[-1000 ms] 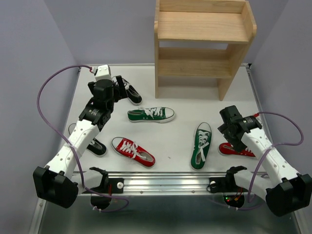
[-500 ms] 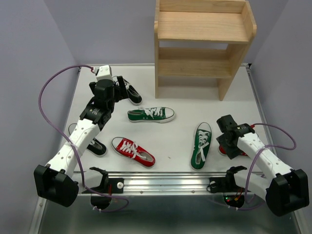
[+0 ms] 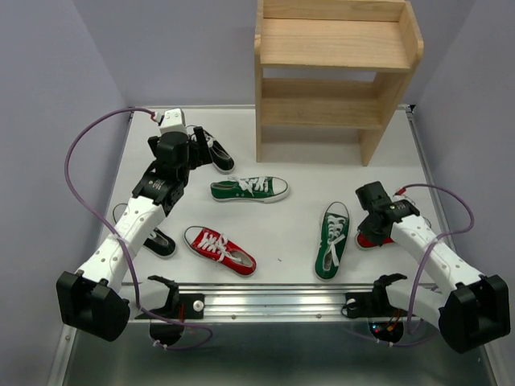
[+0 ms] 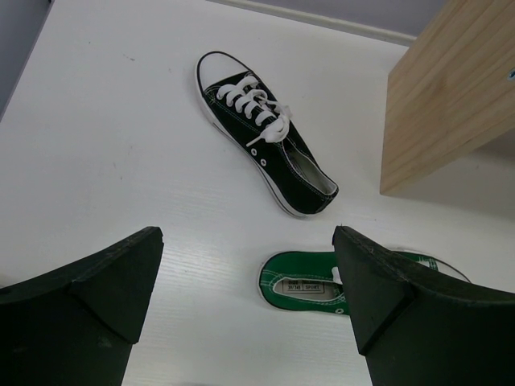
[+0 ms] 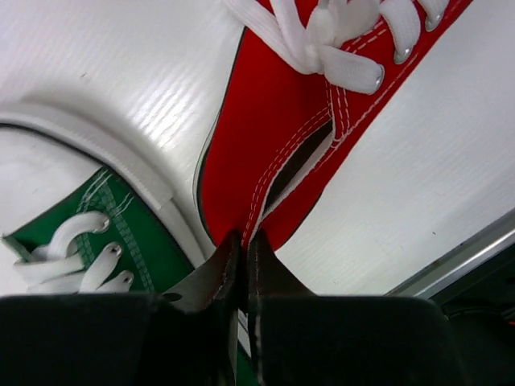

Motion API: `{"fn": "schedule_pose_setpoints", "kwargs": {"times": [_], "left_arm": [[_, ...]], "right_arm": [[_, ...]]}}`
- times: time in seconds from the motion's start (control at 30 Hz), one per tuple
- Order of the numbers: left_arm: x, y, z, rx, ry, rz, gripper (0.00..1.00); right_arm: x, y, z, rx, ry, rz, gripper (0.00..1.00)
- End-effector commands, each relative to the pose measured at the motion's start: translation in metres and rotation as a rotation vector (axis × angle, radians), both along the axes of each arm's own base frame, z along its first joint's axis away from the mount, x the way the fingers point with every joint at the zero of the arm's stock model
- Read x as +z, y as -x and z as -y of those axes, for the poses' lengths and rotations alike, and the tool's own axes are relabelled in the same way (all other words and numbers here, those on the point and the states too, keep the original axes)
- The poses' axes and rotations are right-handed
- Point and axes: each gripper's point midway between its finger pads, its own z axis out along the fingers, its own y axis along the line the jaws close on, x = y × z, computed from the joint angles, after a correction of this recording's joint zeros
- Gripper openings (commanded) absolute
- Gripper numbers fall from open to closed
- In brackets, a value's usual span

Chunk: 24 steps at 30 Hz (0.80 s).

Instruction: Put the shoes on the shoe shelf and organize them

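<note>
The red shoe's heel needs to go to the left in the top view, over the green shoe (image 3: 331,240) (image 5: 110,243), in my right gripper. The red shoe's toe faces the wall, so my right gripper needs to turn it toward the shelf.
My right gripper (image 5: 244,241) is shut on the heel collar of a red shoe (image 5: 273,137) at the table's right, beside a green shoe (image 5: 113,233); from above, the gripper (image 3: 371,227) covers most of that red shoe (image 3: 366,240). My left gripper (image 4: 245,237) hangs open above the table. A black shoe (image 4: 265,149) lies ahead of it and the heel of a second green shoe (image 4: 322,285) just below. The other red shoe (image 3: 220,249) lies front left. A second black shoe (image 3: 158,241) is partly hidden under the left arm. The wooden shoe shelf (image 3: 338,48) stands at the back.
The shelf's side panel (image 4: 451,104) stands close on the right of the left gripper. A metal rail (image 3: 273,301) runs along the table's front edge. Purple cables loop off both arms. Grey walls close in the table on both sides.
My right gripper has moved down and left onto the red shoe and closed on its heel collar. The left arm has not moved.
</note>
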Motion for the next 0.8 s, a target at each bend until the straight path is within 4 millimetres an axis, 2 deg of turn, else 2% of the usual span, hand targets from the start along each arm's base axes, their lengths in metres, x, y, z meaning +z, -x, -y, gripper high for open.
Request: {"fn": "schedule_pose_setpoints", "kwargs": {"times": [0.0,0.07,0.1,0.17,0.23,0.33,0.37,0.5,0.6,0.77], "left_arm": [[0.014,0.000,-0.001,0.007,0.021,0.050,0.99],[0.014,-0.001,0.000,0.008,0.024,0.048,0.99],[0.014,-0.001,0.000,0.007,0.026,0.050,0.99],[0.012,-0.001,0.000,0.008,0.029,0.046,0.99],[0.010,-0.001,0.000,0.008,0.025,0.040,0.99],[0.009,-0.002,-0.002,0.021,0.019,0.033,0.99],[0.009,-0.003,-0.002,0.025,0.015,0.032,0.99],[0.006,-0.004,0.000,0.016,0.018,0.021,0.99],[0.004,-0.005,0.002,0.010,0.018,0.016,0.99],[0.003,-0.005,0.002,0.010,0.016,0.014,0.99]], "right_arm": [[0.046,-0.054,-0.038,0.254,-0.024,0.163,0.01],[0.054,-0.064,-0.054,0.324,-0.022,0.178,0.01],[0.061,-0.069,-0.069,0.409,-0.021,0.188,0.01],[0.053,-0.075,-0.086,0.474,-0.006,0.152,0.01],[0.047,-0.077,-0.117,0.601,-0.016,0.129,0.01],[0.040,-0.067,-0.163,0.788,-0.055,0.101,0.01],[0.031,-0.063,-0.172,0.827,-0.045,0.066,0.01],[0.023,-0.049,-0.196,0.951,0.018,0.026,0.01],[0.027,-0.045,-0.207,1.009,0.024,0.044,0.01],[0.033,-0.046,-0.202,1.014,0.043,0.073,0.01]]}}
